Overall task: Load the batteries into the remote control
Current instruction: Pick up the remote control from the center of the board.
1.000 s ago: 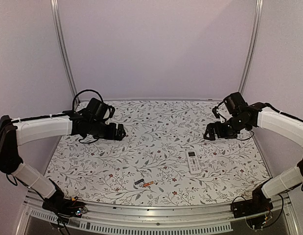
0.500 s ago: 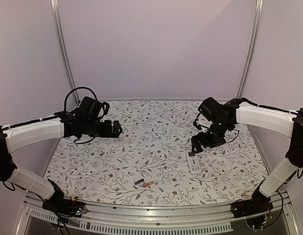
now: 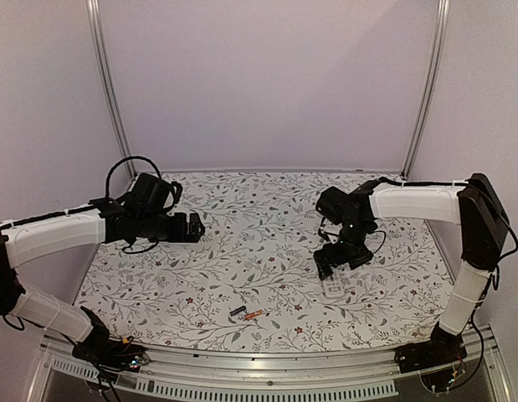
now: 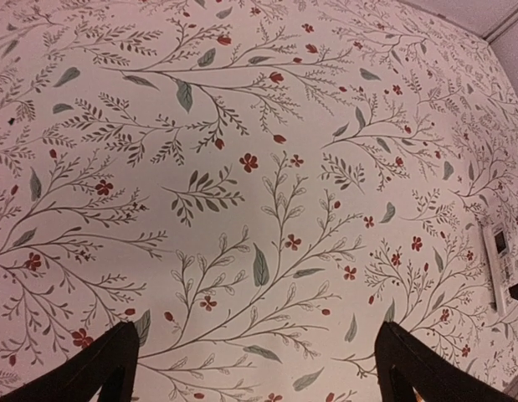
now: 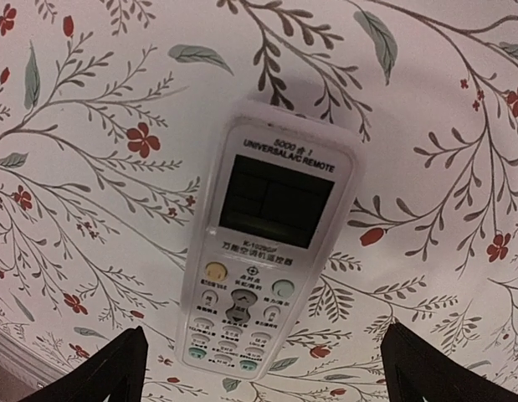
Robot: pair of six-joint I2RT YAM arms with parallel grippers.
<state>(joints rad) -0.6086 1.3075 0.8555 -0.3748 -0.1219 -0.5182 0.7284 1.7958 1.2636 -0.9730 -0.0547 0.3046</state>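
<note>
The spread fingers of my right gripper should next go down astride the middle of the white remote control (image 5: 267, 243), by the upper buttons, and close, as it's narrower than them.
The white remote control (image 5: 267, 243) lies face up on the floral tablecloth, display and buttons showing; its battery bay is hidden underneath. My right gripper (image 5: 271, 377) is open and hovers just above it, its fingers (image 5: 108, 373) spread wider than the remote. In the top view the right gripper (image 3: 332, 270) covers the remote's far end (image 3: 335, 289). The dark battery (image 3: 237, 311) and the orange-red battery (image 3: 253, 315) lie side by side near the front edge. My left gripper (image 3: 196, 226) is open and empty at the left, above bare cloth (image 4: 259, 377). The remote shows at the right edge of the left wrist view (image 4: 499, 268).
The floral tablecloth (image 3: 267, 218) covers the table. Metal frame posts (image 3: 108, 92) stand at the back corners before purple walls. A metal rail (image 3: 267, 368) runs along the front edge.
My right arm has swung left and down from the back right until its gripper sits over the remote. My left gripper has drawn back slightly to the left.
</note>
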